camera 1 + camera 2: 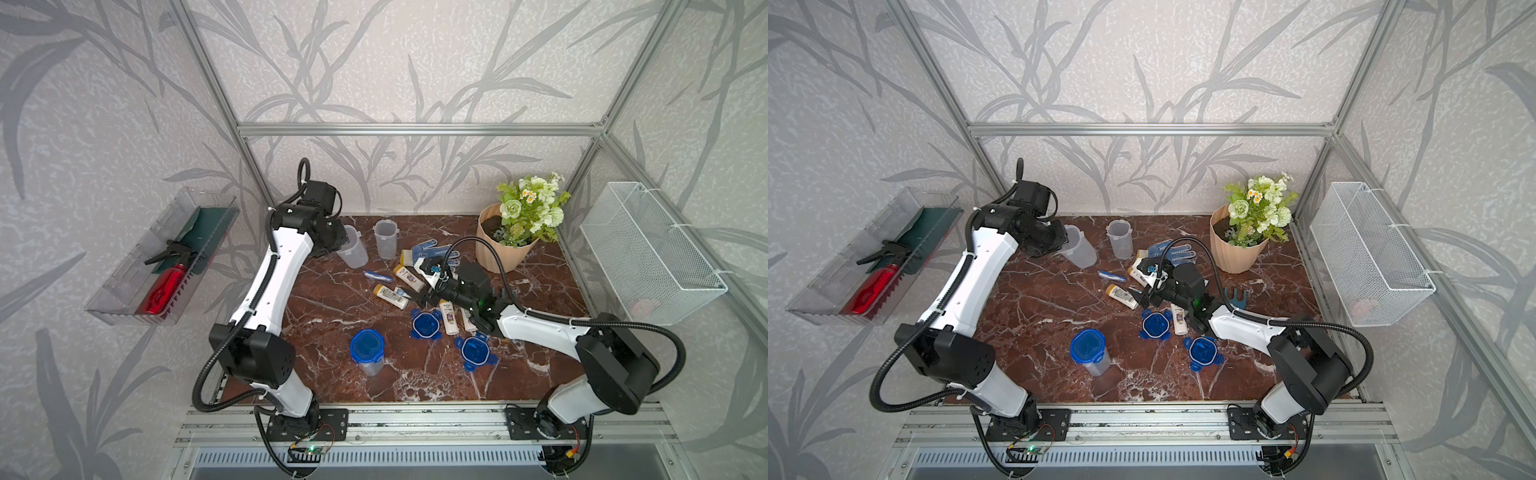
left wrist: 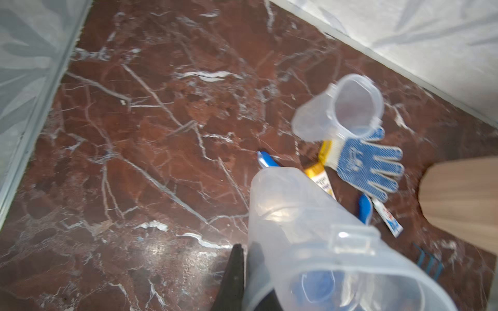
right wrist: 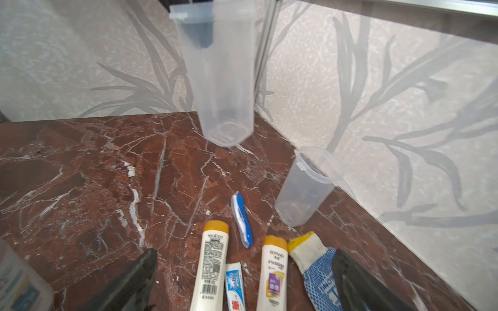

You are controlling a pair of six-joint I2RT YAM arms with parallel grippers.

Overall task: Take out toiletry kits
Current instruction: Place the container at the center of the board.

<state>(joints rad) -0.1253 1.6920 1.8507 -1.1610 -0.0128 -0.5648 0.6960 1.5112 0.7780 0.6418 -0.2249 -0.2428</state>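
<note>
The clear cup is empty, so my left gripper will next lower it, turn it upright onto the bare tabletop [image 1: 341, 268] [image 2: 233, 116] beside the second cup and release its side.
My left gripper [image 2: 246, 272] is shut on the wall of a clear cup [image 2: 323, 229], one finger inside and one outside. It holds the cup [image 1: 352, 249] tilted above the back left of the table. No contents show in it [image 3: 218, 75]. A second clear cup [image 1: 385, 239] stands open beside it. On the table lie a blue-white toothbrush [image 3: 242, 223], two white bottles with gold caps [image 3: 213, 258] [image 3: 273, 272] and a toothpaste tube [image 3: 234, 285]. My right gripper [image 3: 245, 274] hangs open just above these. Another bottle [image 1: 449, 318] lies by my right wrist.
A blue-dotted glove [image 1: 428, 249] lies behind the bottles. Two blue lids [image 1: 426, 324] [image 1: 473, 348] and a lidded cup [image 1: 367, 351] sit nearer the front. A flower pot [image 1: 505, 249] stands back right, with a blue garden tool [image 1: 1235, 297] near it. A wire basket [image 1: 648, 253] and a side tray [image 1: 124, 291] hang on the walls.
</note>
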